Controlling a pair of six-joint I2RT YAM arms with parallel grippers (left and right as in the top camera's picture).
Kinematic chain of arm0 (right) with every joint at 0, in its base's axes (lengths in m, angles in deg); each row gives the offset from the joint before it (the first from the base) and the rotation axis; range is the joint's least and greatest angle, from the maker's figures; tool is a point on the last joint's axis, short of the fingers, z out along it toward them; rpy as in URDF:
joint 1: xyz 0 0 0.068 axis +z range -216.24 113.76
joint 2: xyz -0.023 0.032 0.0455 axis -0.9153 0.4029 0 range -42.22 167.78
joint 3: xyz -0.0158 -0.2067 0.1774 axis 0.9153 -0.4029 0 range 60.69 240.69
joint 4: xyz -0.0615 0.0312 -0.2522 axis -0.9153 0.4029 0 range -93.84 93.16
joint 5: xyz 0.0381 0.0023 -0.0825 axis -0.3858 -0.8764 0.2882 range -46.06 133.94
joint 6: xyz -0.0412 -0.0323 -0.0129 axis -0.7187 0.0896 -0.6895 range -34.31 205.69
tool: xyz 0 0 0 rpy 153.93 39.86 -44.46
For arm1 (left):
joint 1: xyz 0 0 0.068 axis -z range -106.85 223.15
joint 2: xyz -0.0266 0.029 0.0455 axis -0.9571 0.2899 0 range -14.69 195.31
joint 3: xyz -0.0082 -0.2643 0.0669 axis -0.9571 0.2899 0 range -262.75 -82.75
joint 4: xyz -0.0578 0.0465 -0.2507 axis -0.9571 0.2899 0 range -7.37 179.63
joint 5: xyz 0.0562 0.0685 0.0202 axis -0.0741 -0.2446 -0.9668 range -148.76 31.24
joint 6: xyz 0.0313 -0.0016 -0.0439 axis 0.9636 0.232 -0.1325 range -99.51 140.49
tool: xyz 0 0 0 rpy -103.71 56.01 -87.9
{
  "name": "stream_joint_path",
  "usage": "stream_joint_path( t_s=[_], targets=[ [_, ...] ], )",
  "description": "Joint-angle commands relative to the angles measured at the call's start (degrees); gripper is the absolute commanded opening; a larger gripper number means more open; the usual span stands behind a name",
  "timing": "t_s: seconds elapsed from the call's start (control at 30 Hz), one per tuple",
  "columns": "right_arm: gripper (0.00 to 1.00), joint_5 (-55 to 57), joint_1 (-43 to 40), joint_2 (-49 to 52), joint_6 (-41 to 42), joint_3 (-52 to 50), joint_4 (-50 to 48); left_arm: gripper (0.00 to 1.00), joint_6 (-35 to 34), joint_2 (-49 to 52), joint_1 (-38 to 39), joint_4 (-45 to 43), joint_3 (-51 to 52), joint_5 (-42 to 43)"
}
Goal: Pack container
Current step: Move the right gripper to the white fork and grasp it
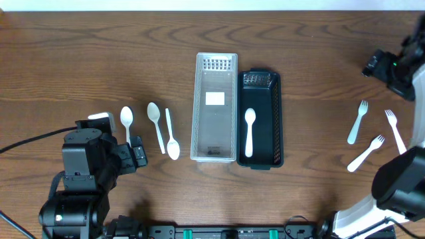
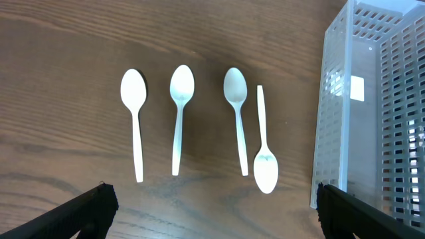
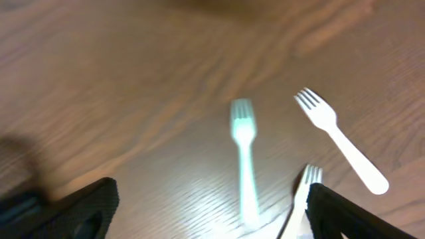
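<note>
The tined head of the fork nearest the black container is below the right gripper and has bare wood on either side, so the gripper needs to lower its open fingers around both sides of that head next.
A clear slotted container (image 1: pixel 214 153) stands mid-table, with a black container (image 1: pixel 275 119) touching its right side. One white spoon (image 1: pixel 250 131) lies in the black one. Several white spoons (image 2: pixel 135 113) lie side by side left of the clear container (image 2: pixel 372 99); three of them show in the overhead view (image 1: pixel 157 125). Three white forks (image 1: pixel 358 121) lie at the right. My left gripper (image 2: pixel 212 212) is open and empty, just short of the spoon handles. My right gripper (image 3: pixel 212 212) is open and empty above the forks (image 3: pixel 244 153), which look blurred.
The left arm (image 1: pixel 83 166) fills the near left corner and covers one spoon from above. The right arm's wrist (image 1: pixel 392 66) is at the far right, and its base (image 1: pixel 398 186) is at the near right. Bare wood lies between the containers and the forks.
</note>
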State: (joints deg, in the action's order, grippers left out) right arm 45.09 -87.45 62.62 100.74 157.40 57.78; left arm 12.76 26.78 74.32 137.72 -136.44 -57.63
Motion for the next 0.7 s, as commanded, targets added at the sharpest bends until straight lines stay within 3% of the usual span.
stream_joint_path(
  t_s=[0.0,0.2,0.67],
  targets=[
    [0.95,-2.71,-4.15,2.89,-4.28,-4.72,-3.15,0.98,-0.52,0.11,-0.35,-0.02,-0.81,-0.07],
    [0.94,-6.4,-7.48,8.76,-5.29,-9.18,-9.27,0.98,-0.52,0.11,-0.35,-0.04,-0.81,-0.07],
    [0.93,-6.54,-5.68,18.97,-5.31,-9.18,-13.29,0.98,-0.52,0.11,-0.35,-0.07,-0.81,-0.09]
  ],
)
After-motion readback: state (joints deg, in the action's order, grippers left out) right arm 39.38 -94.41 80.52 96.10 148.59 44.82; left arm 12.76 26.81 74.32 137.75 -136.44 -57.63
